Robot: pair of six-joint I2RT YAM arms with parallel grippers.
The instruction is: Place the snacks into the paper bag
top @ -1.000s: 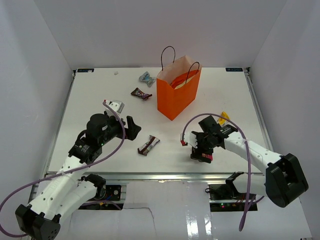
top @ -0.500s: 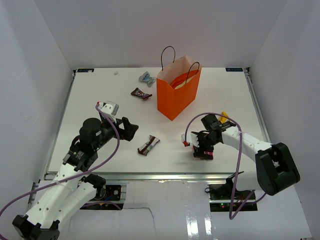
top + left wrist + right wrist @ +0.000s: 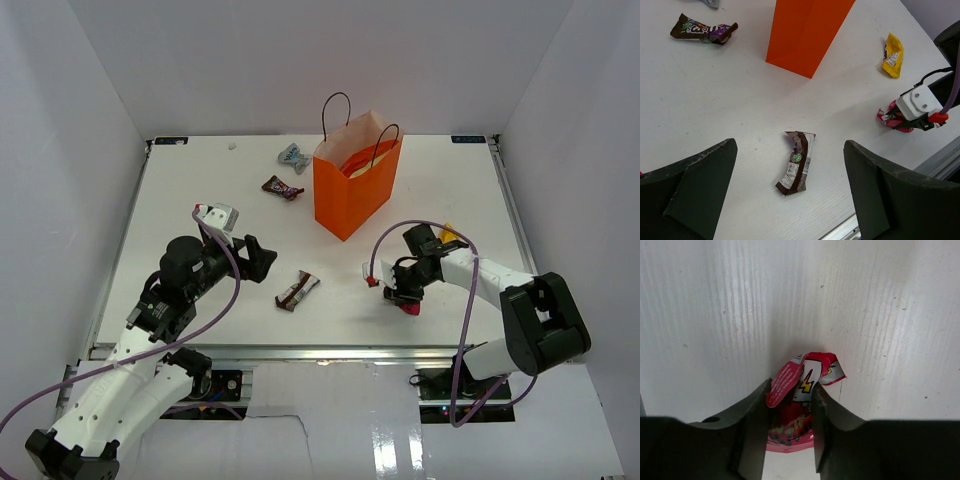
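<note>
The paper bag opens upward. I will next lift my right gripper off the table and swing outward over the orange paper bag's opening point(image 3: 360, 157) to release the pink-red packet point(image 3: 411, 308).
The orange paper bag point(image 3: 352, 195) point(image 3: 805, 32) stands upright at the back centre. My right gripper point(image 3: 405, 298) point(image 3: 791, 390) points down at the table, shut on a crumpled pink-red packet point(image 3: 807, 374) point(image 3: 411, 308) point(image 3: 891, 118). My left gripper point(image 3: 262, 260) point(image 3: 790, 150) hangs open above a brown candy bar point(image 3: 298, 291) point(image 3: 796, 162) and touches nothing. A yellow packet point(image 3: 449, 235) point(image 3: 893, 55) lies behind the right arm. A second brown candy bar point(image 3: 283, 188) point(image 3: 702, 31) and a silvery-blue wrapper point(image 3: 292, 156) lie left of the bag.
White walls close the table point(image 3: 200, 190) on three sides. A metal rail point(image 3: 330, 352) runs along the near edge, close to the right gripper. Purple cables point(image 3: 470, 290) loop off both arms.
The right gripper's jaws have closed from wide open onto the pink-red packet. The left arm shifted slightly left early on, then stayed still.
</note>
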